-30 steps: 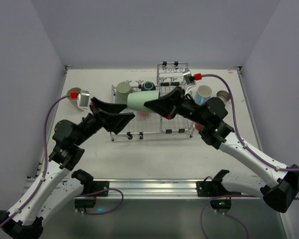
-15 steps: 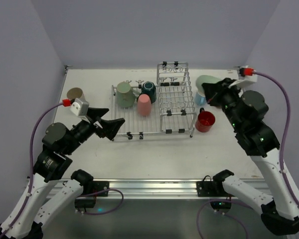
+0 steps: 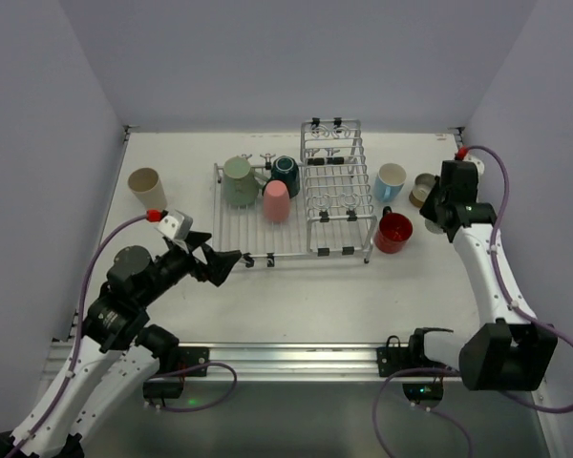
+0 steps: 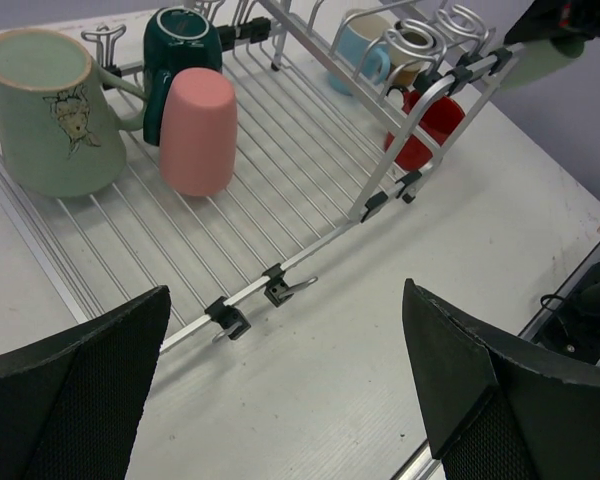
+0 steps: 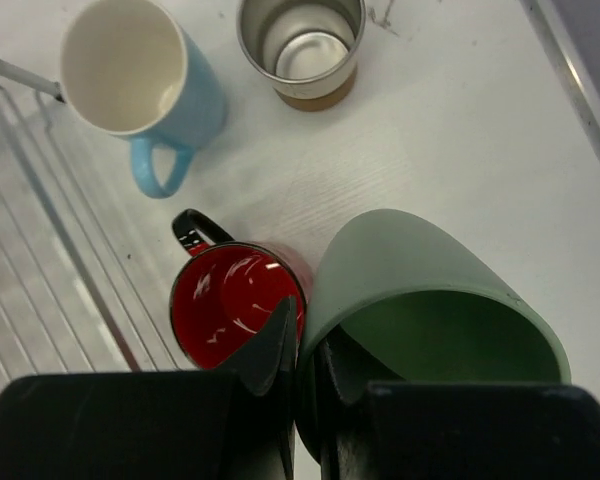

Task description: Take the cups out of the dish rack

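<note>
My right gripper will next lower the pale green cup onto the open table next to the red mug [image 5: 235,300] and then let go of the cup's rim.
The dish rack [image 3: 296,215] holds a sage green mug [image 3: 237,181], a dark teal cup [image 3: 285,175] and an upturned pink cup [image 3: 276,201]; all three also show in the left wrist view, the pink cup [image 4: 198,130] on the right, in front of the teal one. My right gripper [image 5: 307,330] is shut on the rim of a pale green cup [image 5: 430,290], held beside the red mug [image 5: 235,300], right of the rack. I cannot tell if it touches the table. My left gripper [image 3: 220,262] is open and empty, just in front of the rack's near left edge [image 4: 270,285].
A light blue mug [image 3: 391,180], the red mug [image 3: 393,232] and a metal cup [image 3: 423,189] stand on the table right of the rack. A beige cup [image 3: 145,188] stands at the far left. The rack's raised pronged section [image 3: 331,162] is on its right side.
My right arm swung away from the rack to the right with the pale green cup, then lowered it beside the red mug. My left gripper let go and drew back, open.
</note>
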